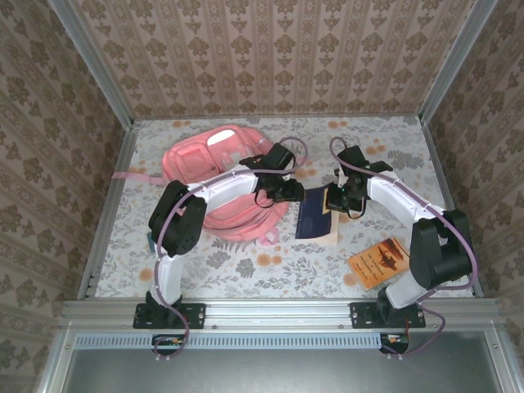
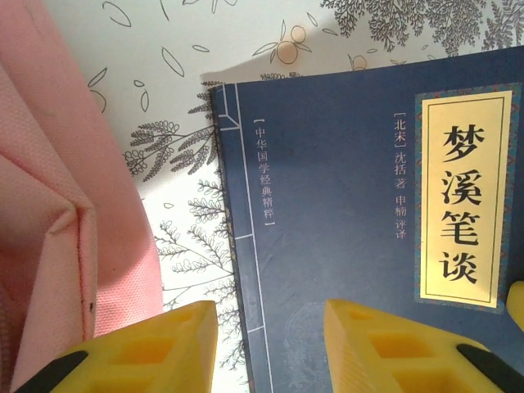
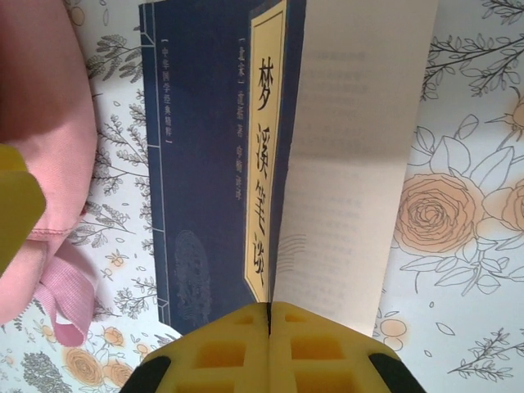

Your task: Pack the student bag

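The unpacked blue book needs lifting by my right gripper next, then carrying onto the pink bag, past the spine from that gripper, and releasing there.
The pink student bag point(image 1: 205, 160) lies at the back left of the table; its fabric point(image 2: 49, 205) fills the left edge of the left wrist view. A dark blue book point(image 1: 313, 214) with a yellow title label lies just right of the bag. My left gripper point(image 2: 270, 315) is open, its yellow fingers straddling the book's spine edge point(image 2: 237, 246) from above. My right gripper point(image 3: 269, 309) is shut on the blue book's front cover point(image 3: 205, 164), which is raised so that a white page point(image 3: 352, 164) shows. A thin pink strap point(image 3: 65, 295) trails from the bag.
An orange-brown book point(image 1: 378, 262) lies at the front right beside the right arm's base. Metal rails point(image 1: 106, 205) and wallpapered walls close in the flowered table on three sides. Free cloth lies in front of the blue book.
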